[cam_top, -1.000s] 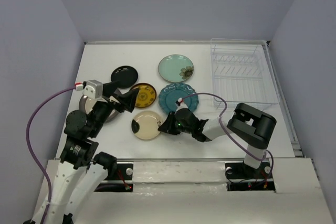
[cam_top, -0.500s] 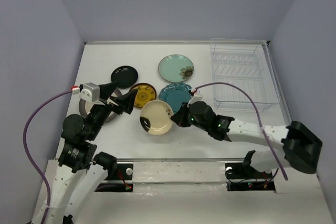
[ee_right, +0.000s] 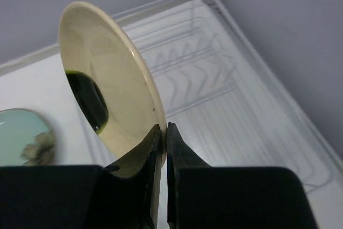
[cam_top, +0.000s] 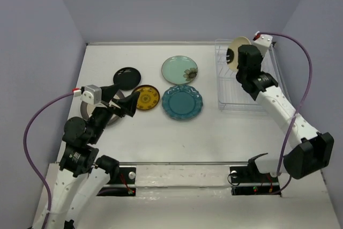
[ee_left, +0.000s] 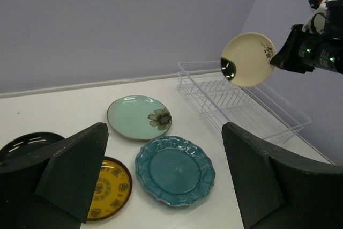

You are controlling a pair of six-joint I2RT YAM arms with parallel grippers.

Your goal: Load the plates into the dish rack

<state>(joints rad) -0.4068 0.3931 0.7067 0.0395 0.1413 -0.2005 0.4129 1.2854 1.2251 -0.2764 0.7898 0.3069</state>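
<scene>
Next, my right gripper brings the cream plate's rim down and releases it at empty rack dividers nearest the mint plate (cam_top: pixel 224 63). Those dividers are below my gripper and left in the top view.
My right gripper (ee_right: pixel 163 127) is shut on the rim of the cream plate with a black patch (ee_right: pixel 110 100), holding it on edge above the far left end of the clear dish rack (cam_top: pixel 249 84). From above, that cream plate (cam_top: pixel 235 52) sits just left of the right gripper (cam_top: pixel 242 58). Four plates lie flat on the table: black (cam_top: pixel 127 77), amber (cam_top: pixel 146 97), scalloped teal (cam_top: pixel 183 102) and mint with a flower (cam_top: pixel 179 69). A grey-rimmed plate (cam_top: pixel 111 117) is mostly hidden under the left arm. My left gripper (ee_left: pixel 163 148) hangs open and holds nothing, just left of the amber plate.
The rack (ee_left: pixel 241 100) stands against the right wall at the back right corner, and I see no plate standing in its dividers. Grey walls enclose the table on three sides. A purple cable loops off each arm.
The right arm has carried the cream plate from the table's front middle up and to the back right, over the rack, and turned it on edge. The left arm has barely moved.
</scene>
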